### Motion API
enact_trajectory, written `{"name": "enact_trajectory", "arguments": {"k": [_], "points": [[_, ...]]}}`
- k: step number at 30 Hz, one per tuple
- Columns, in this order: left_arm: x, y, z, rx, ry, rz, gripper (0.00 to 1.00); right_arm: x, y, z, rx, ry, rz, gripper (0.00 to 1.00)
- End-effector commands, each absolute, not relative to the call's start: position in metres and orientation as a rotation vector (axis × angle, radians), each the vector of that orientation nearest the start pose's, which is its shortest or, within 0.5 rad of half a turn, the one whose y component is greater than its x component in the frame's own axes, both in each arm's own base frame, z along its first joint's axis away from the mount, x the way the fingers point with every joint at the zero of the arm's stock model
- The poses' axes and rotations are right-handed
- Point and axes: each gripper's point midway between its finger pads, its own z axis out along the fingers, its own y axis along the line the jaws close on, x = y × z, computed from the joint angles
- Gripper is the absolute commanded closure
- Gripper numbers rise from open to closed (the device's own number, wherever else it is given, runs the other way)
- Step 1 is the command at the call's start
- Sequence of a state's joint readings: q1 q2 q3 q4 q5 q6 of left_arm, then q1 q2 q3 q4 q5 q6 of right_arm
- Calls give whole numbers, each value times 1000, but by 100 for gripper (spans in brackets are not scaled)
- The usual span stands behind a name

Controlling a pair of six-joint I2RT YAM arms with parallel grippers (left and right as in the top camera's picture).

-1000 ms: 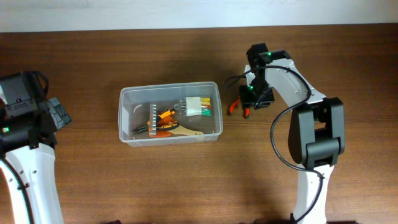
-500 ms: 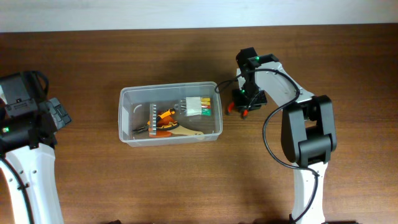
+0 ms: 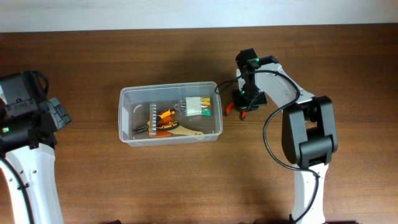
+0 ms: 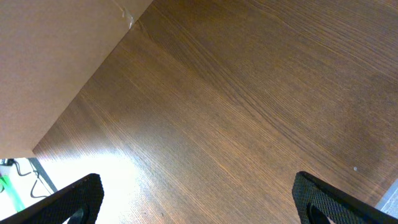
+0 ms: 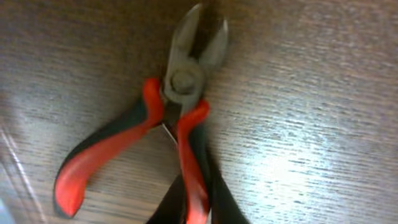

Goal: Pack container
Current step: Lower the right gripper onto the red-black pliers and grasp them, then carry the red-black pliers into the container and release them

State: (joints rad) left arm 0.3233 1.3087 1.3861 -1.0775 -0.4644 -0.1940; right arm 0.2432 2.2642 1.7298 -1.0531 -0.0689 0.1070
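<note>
The container's bare bottom shows at its far end. My right gripper will next move up, then to the left in the overhead view over the container's far end [image 3: 140, 114] and let go of the pliers [image 3: 233, 107].
The clear plastic container [image 3: 124, 118] sits left of the table's middle. It holds orange-handled tools [image 3: 163, 118] and a white and green item [image 3: 199, 107]. Red and black pliers [image 3: 233, 107] lie just right of the container's right wall. In the right wrist view the pliers [image 5: 180, 81] have their grey jaws pointing up and away. My right gripper [image 3: 244, 106] is shut on one handle of the pliers, and its fingers [image 5: 196, 205] pinch the red grip. My left gripper [image 4: 199, 199] is open and empty over bare wood, far left of the container [image 3: 59, 115].
The brown wooden table [image 3: 186, 180] runs to a pale wall strip at the back [image 3: 186, 12]. The left wrist view shows a brown board [image 4: 56, 56] beyond the table's edge.
My right gripper has come down and closed on the pliers, right beside the container's right wall. The left arm has not moved.
</note>
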Motion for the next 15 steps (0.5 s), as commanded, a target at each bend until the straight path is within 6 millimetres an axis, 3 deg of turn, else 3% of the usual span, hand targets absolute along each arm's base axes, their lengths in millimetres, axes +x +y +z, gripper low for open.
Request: {"name": "enact_trajectory", "arguments": {"k": [1,5,8,11,15], "points": [[271,176,265,-815,2376,662,1,392,110,-25,-210,3240,75,96],[271,176,265,-815,2376,663,1,399,103,-16,-181,3226,77,96],[271,176,265,-815,2376,662,1,412,96,9,-151,3188,67,96],[271,176,265,-815,2376,663,1,433,86,53,-123,3101,22,96],[271,176,266,-815,2376,663,1,459,86,137,-116,2927,28,96]]}}
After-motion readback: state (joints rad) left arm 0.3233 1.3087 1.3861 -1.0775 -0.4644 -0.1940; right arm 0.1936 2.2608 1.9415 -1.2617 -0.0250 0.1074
